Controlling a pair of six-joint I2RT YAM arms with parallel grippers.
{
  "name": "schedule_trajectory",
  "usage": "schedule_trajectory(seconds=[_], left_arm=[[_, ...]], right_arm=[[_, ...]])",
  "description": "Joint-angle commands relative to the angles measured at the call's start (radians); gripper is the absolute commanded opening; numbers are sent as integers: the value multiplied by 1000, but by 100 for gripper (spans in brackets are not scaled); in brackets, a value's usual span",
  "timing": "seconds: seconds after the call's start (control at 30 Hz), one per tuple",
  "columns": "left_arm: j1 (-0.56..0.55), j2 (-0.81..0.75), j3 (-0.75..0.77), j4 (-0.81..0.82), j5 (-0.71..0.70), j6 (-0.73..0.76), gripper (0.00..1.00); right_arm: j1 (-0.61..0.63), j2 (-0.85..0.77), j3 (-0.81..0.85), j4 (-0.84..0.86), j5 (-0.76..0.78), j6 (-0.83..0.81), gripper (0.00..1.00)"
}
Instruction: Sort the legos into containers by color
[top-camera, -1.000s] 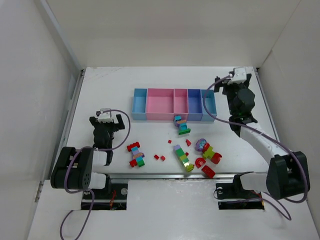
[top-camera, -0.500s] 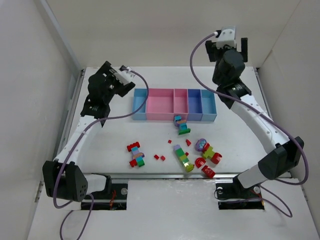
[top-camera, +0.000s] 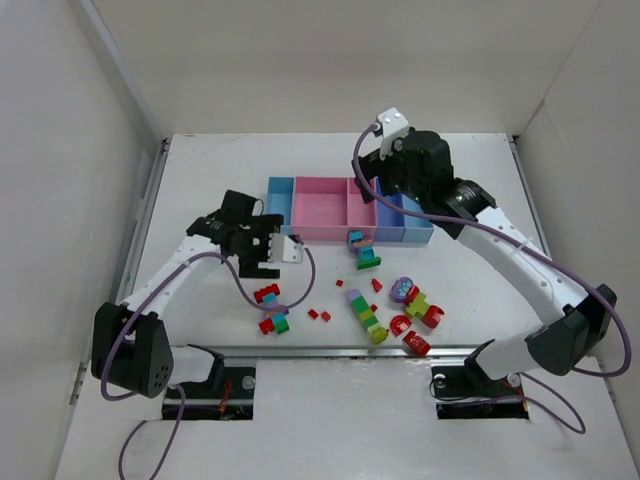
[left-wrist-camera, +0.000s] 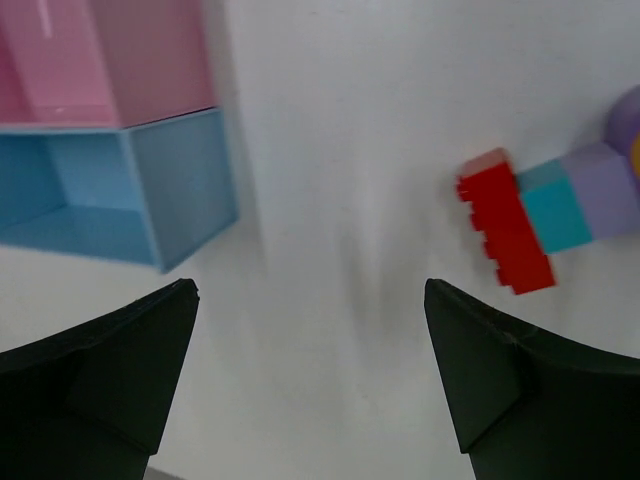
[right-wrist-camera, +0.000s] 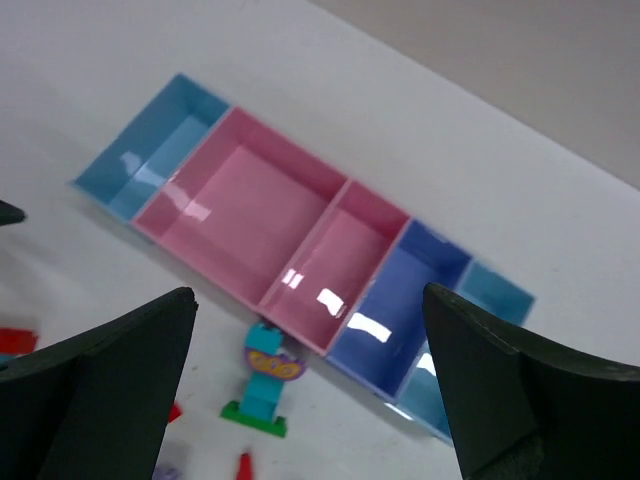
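The left gripper moves down and back toward the base next, onto the cluster's red end brick (left-wrist-camera: 514, 245), which lies below the gripper, where it juts past the teal brick.
The containers (top-camera: 320, 233) form a row of light blue, pink, pink, purple-blue and light blue bins at mid table. Legos lie in front of them: a red, teal and purple cluster (top-camera: 270, 308), a teal and green piece (top-camera: 362, 250), a purple-green-yellow stack (top-camera: 367, 315) and red bits (top-camera: 320, 315). My left gripper (top-camera: 262, 262) hangs open between the left blue bin (left-wrist-camera: 130, 180) and the red-ended cluster (left-wrist-camera: 505, 230), holding nothing. My right gripper (top-camera: 375, 188) is open above the bins (right-wrist-camera: 240, 205), with the teal piece (right-wrist-camera: 265, 385) below it.
White walls enclose the table on three sides. More legos, a round purple piece with red and green bricks (top-camera: 410, 300) and a red brick (top-camera: 415, 343), lie at the front right. A rail runs along the near edge by the arm bases.
The left arm swung from the back left to over the table near the red cluster. The right arm moved from the back right to over the bins. Both grippers stayed open.
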Motion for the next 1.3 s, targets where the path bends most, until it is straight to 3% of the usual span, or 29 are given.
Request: schedule_trajectory(seconds=[0.0, 0.23, 0.4, 0.53, 0.7, 1.13, 1.2, 1.27], left_arm=[[-42, -13, -15, -146, 1, 50, 95], [-116, 36, -28, -169, -8, -191, 85], [-127, 16, -140, -163, -133, -192, 77], [-146, -5, -197, -152, -127, -179, 76], [-166, 9, -231, -85, -149, -266, 71], [-166, 53, -292, 47, -190, -322, 24], [-166, 64, -292, 75, -199, -343, 1], [-166, 76, -292, 87, -200, -378, 0]], right_arm=[[49, -7, -4, -28, -81, 104, 100], [106, -73, -146, 28, -103, 251, 100], [133, -98, -183, 47, -75, 294, 100], [153, -87, -168, 21, -54, 294, 100], [166, -98, -175, 25, -24, 303, 100], [166, -63, -182, 36, -35, 294, 100], [166, -49, -169, 47, -46, 283, 100], [166, -23, -159, 47, -46, 273, 100]])
